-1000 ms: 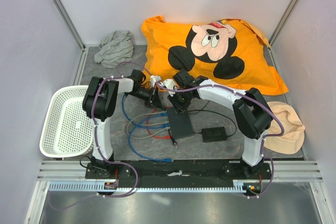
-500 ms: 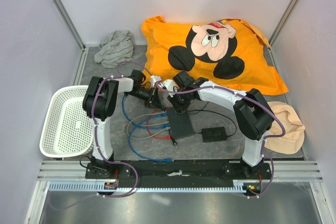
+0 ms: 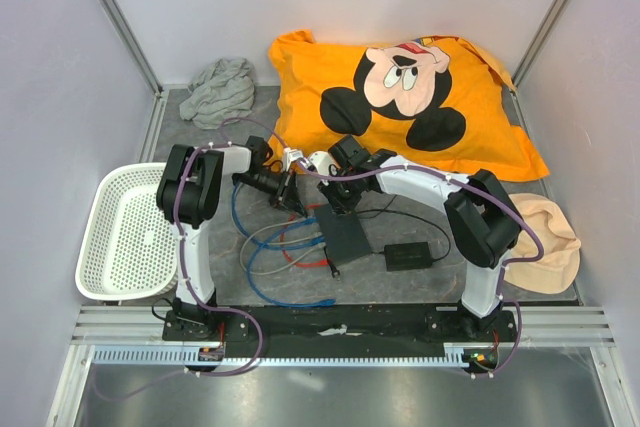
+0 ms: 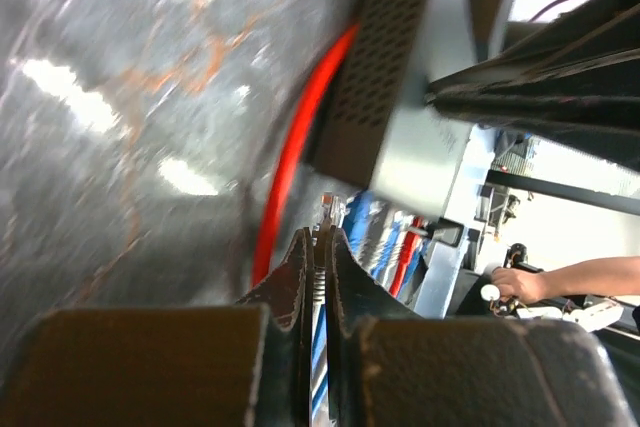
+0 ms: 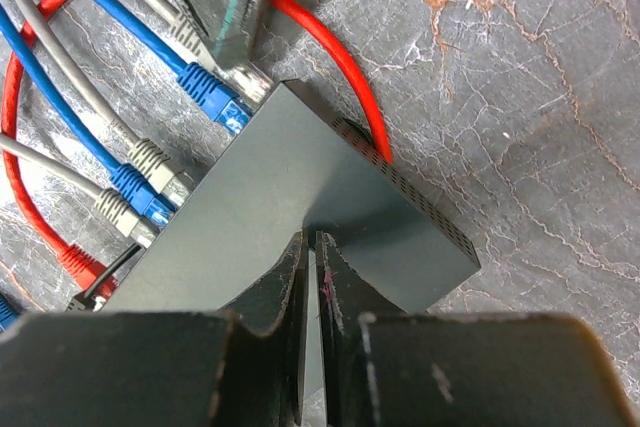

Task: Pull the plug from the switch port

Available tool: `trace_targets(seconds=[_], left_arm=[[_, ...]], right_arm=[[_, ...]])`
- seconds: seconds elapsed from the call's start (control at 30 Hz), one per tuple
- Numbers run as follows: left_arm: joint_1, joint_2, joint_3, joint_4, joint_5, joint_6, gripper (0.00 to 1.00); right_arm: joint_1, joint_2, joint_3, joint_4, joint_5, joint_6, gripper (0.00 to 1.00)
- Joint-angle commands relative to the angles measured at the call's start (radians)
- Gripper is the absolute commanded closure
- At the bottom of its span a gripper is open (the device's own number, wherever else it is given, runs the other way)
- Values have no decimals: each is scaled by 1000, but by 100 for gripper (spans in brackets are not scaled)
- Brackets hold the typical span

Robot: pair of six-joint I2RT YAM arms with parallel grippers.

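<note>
I should next move my left gripper away from the switch (image 3: 345, 237) toward the grey cloth and let go of the plug there, since bare tabletop lies outward of the gripper.
The switch (image 3: 345, 237) is a flat black box in the middle of the table, with blue, grey and red cables in its left edge. It also shows in the right wrist view (image 5: 300, 177) and the left wrist view (image 4: 400, 77). My left gripper (image 3: 287, 194) is shut on a plug (image 4: 328, 211). The plug's clear tip shows just outside the switch's port edge. My right gripper (image 5: 312, 245) is shut, with its tips pressed down on the switch's top near the far end (image 3: 334, 205).
Loose blue, grey and red cables (image 3: 275, 247) loop left of the switch. A black power brick (image 3: 408, 256) lies to its right. A white basket (image 3: 110, 237) stands at the left, an orange pillow (image 3: 400, 97) and a grey cloth (image 3: 218, 90) behind, and a beige cloth (image 3: 545, 242) at the right.
My left gripper has moved left, away from the switch, with the plug in it, and the cable loops have shifted left. My right gripper has stayed on the switch.
</note>
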Motion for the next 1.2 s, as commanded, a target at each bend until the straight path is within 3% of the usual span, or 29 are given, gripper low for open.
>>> trace_targets(seconds=[0.0,0.4,0.57,0.83,1.17], left_arm=[[2,34,-4,-90,-47,80,98],[17,24,-7,-107,-34,88,98],[31,-57,26,-137,-104,122,98],[56,-271,85,-173,-415,181,98],[168,-278,200,-158,-716,177,98]], right_arm=[[-2,48,-63,-61,124,-1,88],[0,51,-60,-50,144,1,88],[-2,48,-61,-47,156,1,88],[0,48,-60,-39,167,12,88],[-2,68,-20,-36,170,13,88]])
